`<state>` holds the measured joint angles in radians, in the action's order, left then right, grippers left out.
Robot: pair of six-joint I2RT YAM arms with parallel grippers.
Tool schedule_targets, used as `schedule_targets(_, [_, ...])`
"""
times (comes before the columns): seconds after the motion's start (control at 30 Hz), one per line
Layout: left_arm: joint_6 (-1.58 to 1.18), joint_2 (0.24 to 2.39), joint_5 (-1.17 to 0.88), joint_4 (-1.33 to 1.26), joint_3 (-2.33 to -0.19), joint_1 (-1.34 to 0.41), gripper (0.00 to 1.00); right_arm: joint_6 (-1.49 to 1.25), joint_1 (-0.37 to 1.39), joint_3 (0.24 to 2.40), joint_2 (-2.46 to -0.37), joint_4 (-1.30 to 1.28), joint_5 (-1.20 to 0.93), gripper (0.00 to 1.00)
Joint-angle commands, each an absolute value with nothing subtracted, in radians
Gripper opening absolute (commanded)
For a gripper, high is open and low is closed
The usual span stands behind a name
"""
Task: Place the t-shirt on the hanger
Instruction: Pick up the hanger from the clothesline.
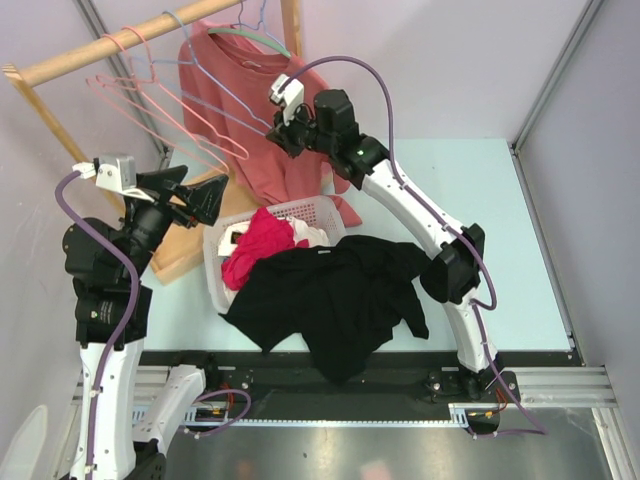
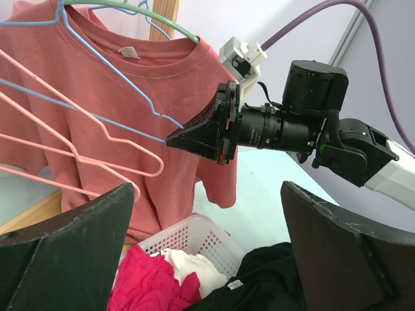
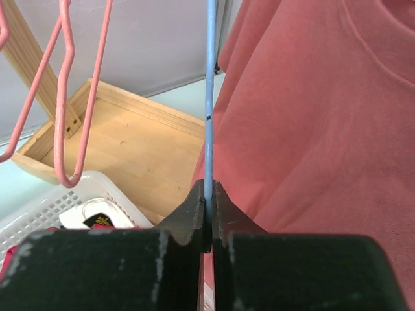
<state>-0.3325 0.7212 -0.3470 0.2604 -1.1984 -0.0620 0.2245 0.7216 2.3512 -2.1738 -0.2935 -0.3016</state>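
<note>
The robot's right gripper should carry the hanger off the bar, back and to the right in the top view, and release it over the black t-shirt, which is lying unhung.
The black t-shirt (image 1: 340, 300) lies crumpled on the table, partly over the white basket's near side; its collar shows in the left wrist view (image 2: 272, 278). The light blue hanger (image 1: 225, 95) hangs by its hook from the wooden rail. My right gripper (image 1: 275, 130) is shut on the hanger's lower corner; in the right wrist view the blue wire (image 3: 209, 97) is pinched between the closed tips of this gripper (image 3: 209, 194). The left wrist view shows that grip (image 2: 172, 137) on the hanger (image 2: 130, 84). My left gripper (image 1: 205, 195) is open and empty, raised left of the basket, and it shows open in its own view (image 2: 207, 246).
A salmon-pink shirt (image 1: 240, 110) hangs on a green hanger (image 1: 250, 38) right behind the blue one. Pink wire hangers (image 1: 150, 100) hang to its left on the wooden rail (image 1: 110, 45). The white basket (image 1: 300, 210) holds a magenta garment (image 1: 262, 245). The rack's wooden base (image 3: 130, 142) stands beside the basket.
</note>
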Motion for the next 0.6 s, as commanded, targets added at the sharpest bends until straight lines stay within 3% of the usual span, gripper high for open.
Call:
schedule_targets(0.0, [-0.331,0.730,-0.354,0.222,-1.198,-0.051,1.00,0.235,0.719,2.392,-2.152,-0.239,-0.334,0.00])
schedule_targets(0.57, [-0.325,0.755,-0.359,0.215,-1.198,-0.052,1.00,-0.050,0.578,2.395,-2.080,-0.095,-0.560,0.00])
